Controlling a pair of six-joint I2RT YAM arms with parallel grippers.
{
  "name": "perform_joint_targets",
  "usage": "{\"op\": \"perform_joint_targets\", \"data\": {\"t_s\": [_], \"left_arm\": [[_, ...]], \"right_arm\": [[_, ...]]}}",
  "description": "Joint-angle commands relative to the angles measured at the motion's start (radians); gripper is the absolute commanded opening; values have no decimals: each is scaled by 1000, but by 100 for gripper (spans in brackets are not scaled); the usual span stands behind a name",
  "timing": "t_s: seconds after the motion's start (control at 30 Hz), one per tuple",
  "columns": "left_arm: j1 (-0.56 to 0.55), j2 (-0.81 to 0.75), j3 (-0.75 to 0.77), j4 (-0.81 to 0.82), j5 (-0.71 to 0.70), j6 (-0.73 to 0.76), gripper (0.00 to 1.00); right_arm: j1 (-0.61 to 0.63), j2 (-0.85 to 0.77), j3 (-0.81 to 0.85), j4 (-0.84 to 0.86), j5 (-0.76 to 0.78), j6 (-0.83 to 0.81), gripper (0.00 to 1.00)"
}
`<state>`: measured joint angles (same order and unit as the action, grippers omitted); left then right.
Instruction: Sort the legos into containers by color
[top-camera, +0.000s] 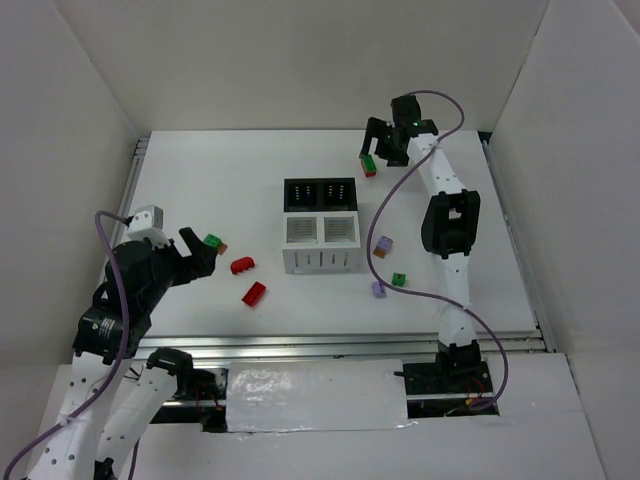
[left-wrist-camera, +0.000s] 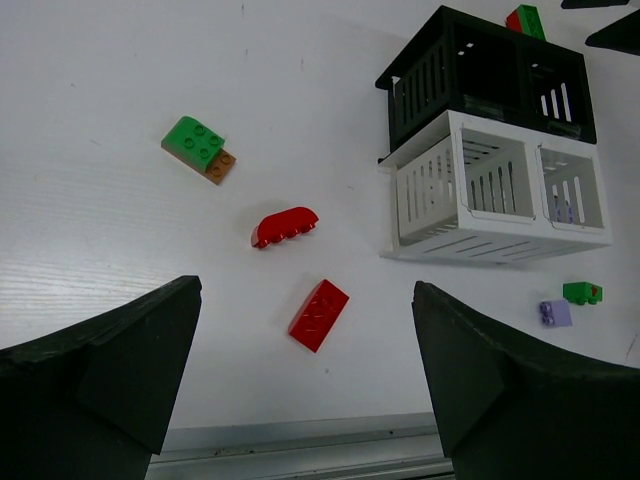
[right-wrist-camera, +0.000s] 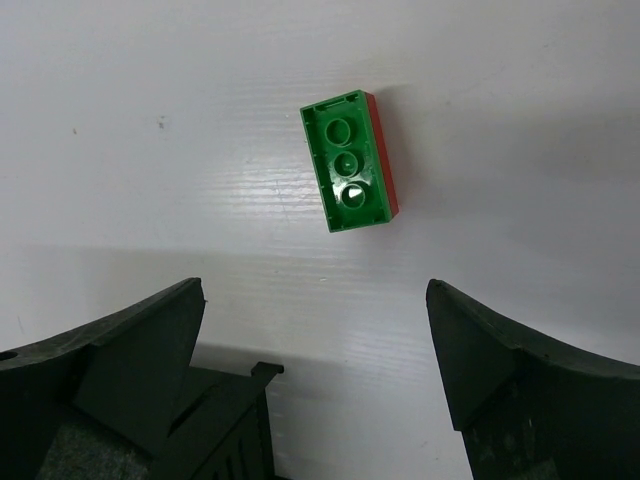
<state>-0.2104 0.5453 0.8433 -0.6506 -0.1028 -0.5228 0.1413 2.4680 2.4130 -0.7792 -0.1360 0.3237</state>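
Observation:
The stacked lego's near end (top-camera: 369, 172) (right-wrist-camera: 358, 210) comes between my right gripper's fingers next as they move down and forward around it. It is narrower than their gap and lies below and ahead.
The containers (top-camera: 320, 262) stand mid-table, two black compartments behind two white ones; they also show in the left wrist view (left-wrist-camera: 420, 215). My left gripper (top-camera: 199, 252) is open and empty, beside a green brick with a brown piece (top-camera: 213, 241). Two red bricks (top-camera: 242, 265) (top-camera: 254, 294) lie to its right. In the left wrist view my gripper (left-wrist-camera: 305, 290) hangs open over the flat red brick (left-wrist-camera: 319, 314). My right gripper (top-camera: 383, 150) is open and empty behind the containers, by a green-on-red brick (top-camera: 369, 166). In the right wrist view this brick (right-wrist-camera: 350, 160) lies ahead of my open gripper (right-wrist-camera: 315, 290).
A lavender brick with brown (top-camera: 382, 246), a lavender brick (top-camera: 378, 289) and a small green brick (top-camera: 399, 279) lie right of the containers. A black compartment corner (right-wrist-camera: 220, 420) sits under my right gripper's left finger. White walls enclose the table; a metal rail (top-camera: 350, 345) runs along the near edge.

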Motion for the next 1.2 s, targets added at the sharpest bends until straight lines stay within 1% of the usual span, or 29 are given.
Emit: {"op": "perform_joint_targets", "data": {"t_s": [0.0, 0.17, 0.33, 0.4, 0.53, 0.6, 0.67, 0.83, 0.93, 1.1, 1.17], "left_arm": [[-14, -5, -7, 45, 15, 20, 99], [-61, -39, -9, 40, -21, 3, 99], [-99, -50, -7, 29, -38, -8, 100], [-121, -53, -1, 17, -63, -20, 100], [-188, -82, 0, 3, -109, -43, 99], [-202, -96, 5, -3, -129, -51, 100], [-208, -99, 5, -4, -133, -52, 99], [-213, -93, 20, -12, -109, -57, 100], [-213, -76, 34, -21, -66, -75, 100], [-213, -52, 22, 5, -28, -69, 100], [-213, -39, 22, 2, -38, -60, 100]], "right_arm": [[-3, 58, 70, 18, -24, -8, 99], [-6, 117, 121, 24, -23, 21, 97], [-5, 129, 126, 60, -1, 63, 97], [-8, 158, 150, 66, -20, 75, 96], [-5, 193, 190, 67, -25, 100, 95], [-3, 181, 164, 87, -16, 110, 94], [-3, 196, 187, 78, -4, 118, 92], [6, 206, 184, 72, 7, 144, 90], [10, 226, 184, 66, 1, 186, 86], [26, 218, 152, 92, 53, 219, 81], [26, 232, 175, 83, 47, 225, 69]]}}
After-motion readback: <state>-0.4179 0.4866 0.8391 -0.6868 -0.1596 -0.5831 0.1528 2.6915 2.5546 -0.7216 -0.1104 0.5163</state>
